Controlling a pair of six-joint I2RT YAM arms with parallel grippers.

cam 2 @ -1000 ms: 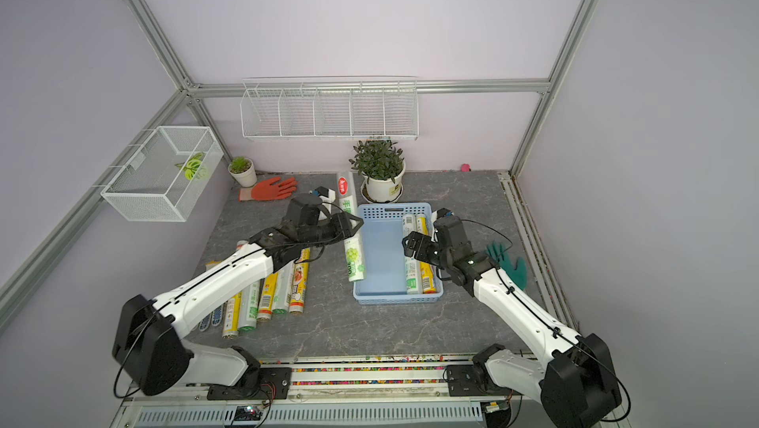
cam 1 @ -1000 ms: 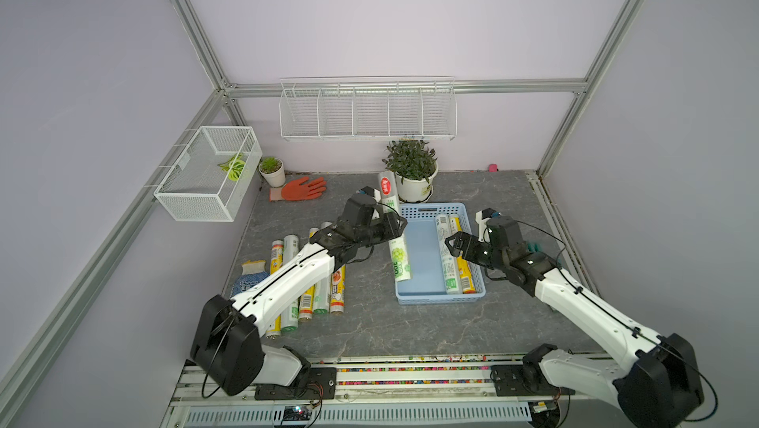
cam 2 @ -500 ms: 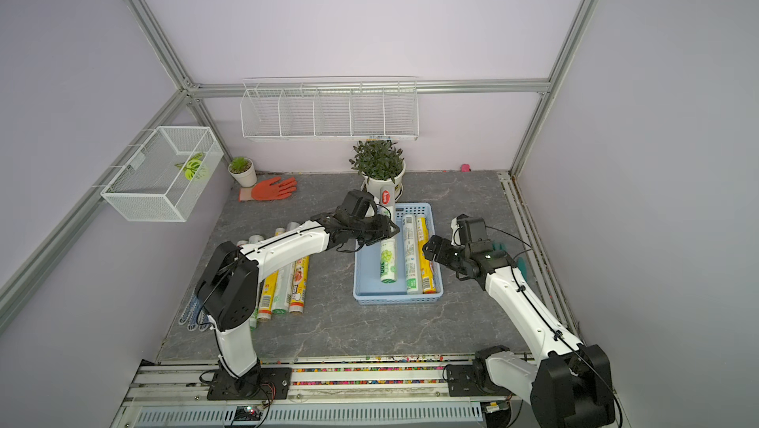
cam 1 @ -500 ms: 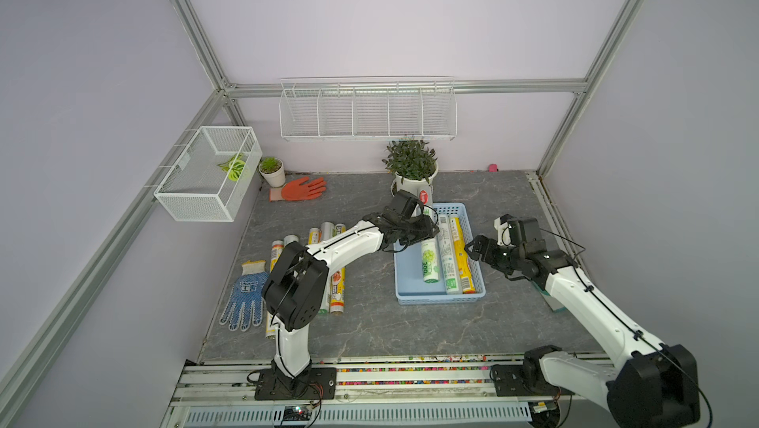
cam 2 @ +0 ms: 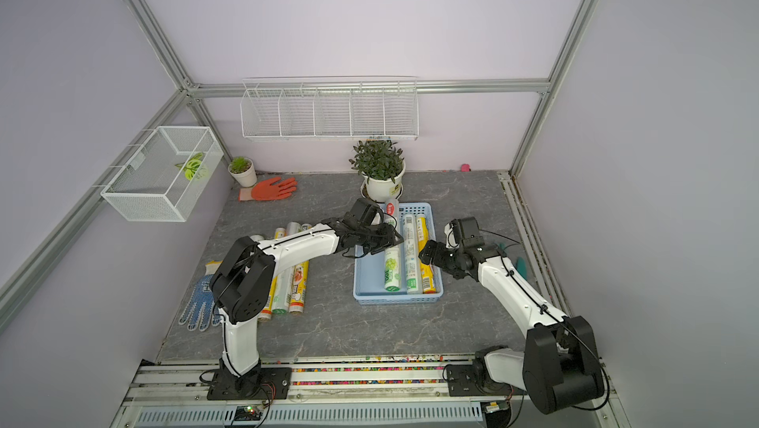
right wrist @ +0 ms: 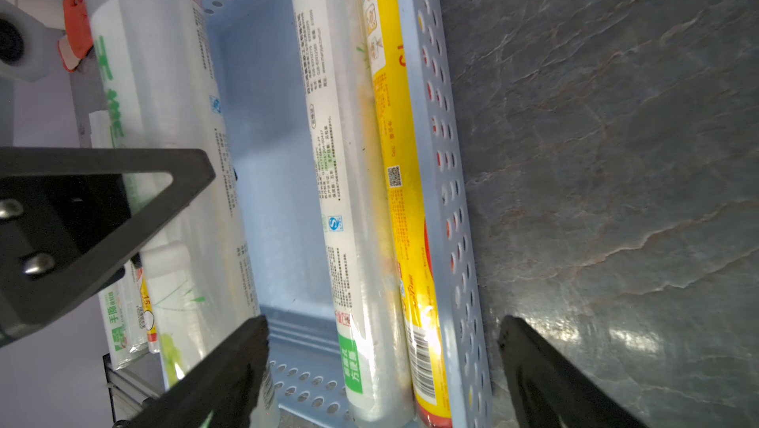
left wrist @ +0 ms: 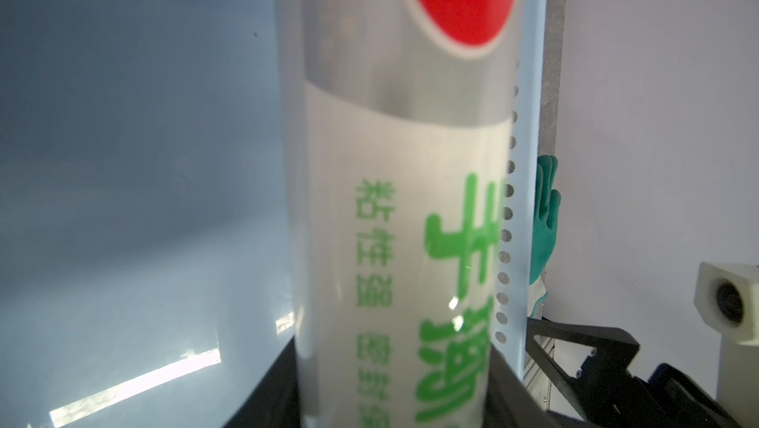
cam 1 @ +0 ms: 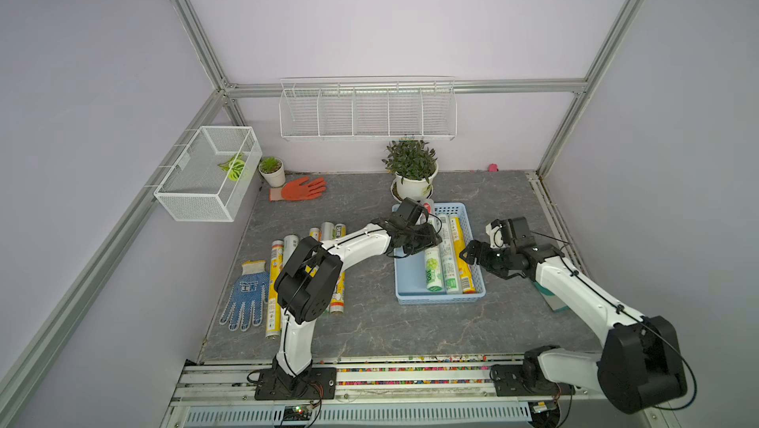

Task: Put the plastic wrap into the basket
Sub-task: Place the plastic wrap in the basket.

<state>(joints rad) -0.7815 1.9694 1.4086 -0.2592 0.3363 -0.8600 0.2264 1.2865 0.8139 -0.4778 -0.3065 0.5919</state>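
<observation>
The empty part of the basket's bottom beside the silvery roll is below, so the left gripper will next lower the white-green roll until it rests there, then let it go.
My left gripper is shut on a white-green roll of plastic wrap with a red label. It holds the roll lengthwise in the left part of the light blue basket, and the roll's far end pokes over the far rim. A silvery roll and a yellow roll lie along the basket's right wall. My right gripper hangs open over that wall and these two rolls. Several more rolls lie on the table to the left.
A potted plant stands just behind the basket. An orange glove and a small pot are at the back left, a blue dotted glove at the front left, and a green glove under my right arm. A mesh box and a wire rack hang on the walls.
My left arm has carried the white-green roll from over the basket's left rim down into the basket. My right gripper has drawn back from over the basket to its right wall.
</observation>
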